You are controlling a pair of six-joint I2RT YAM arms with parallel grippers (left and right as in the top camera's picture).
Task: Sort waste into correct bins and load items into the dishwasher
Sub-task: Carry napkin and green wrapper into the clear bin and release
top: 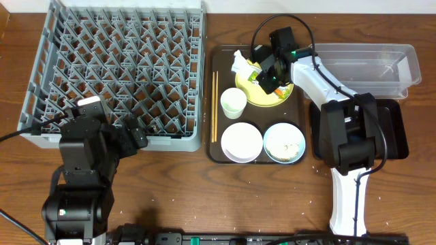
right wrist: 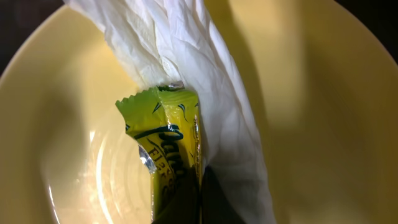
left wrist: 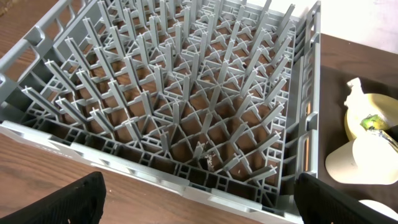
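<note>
The wrapper is waste, so the robot's right gripper needs to rise off the plate (top: 252,96) and move across to the right in the overhead view to let go over the clear tub (top: 375,69).
My right gripper (top: 267,76) is down over the round yellow plate (top: 252,96) on the brown tray, shut on the green-and-orange snack wrapper (top: 253,73). In the right wrist view the dark fingers (right wrist: 186,205) meet on the wrapper's (right wrist: 165,143) lower end, with crumpled white paper (right wrist: 186,56) gripped against it. My left gripper (top: 133,136) stays open at the middle of the near side of the grey dish rack (top: 116,61), holding nothing; its fingers (left wrist: 81,199) show wide apart before the rack (left wrist: 174,93).
On the brown tray (top: 218,155) stand a white cup (top: 233,103), a white bowl (top: 242,141), a light blue bowl (top: 284,143) holding rice, and chopsticks (top: 214,105). A clear tub (top: 368,62) and a black tray (top: 398,136) lie at the right.
</note>
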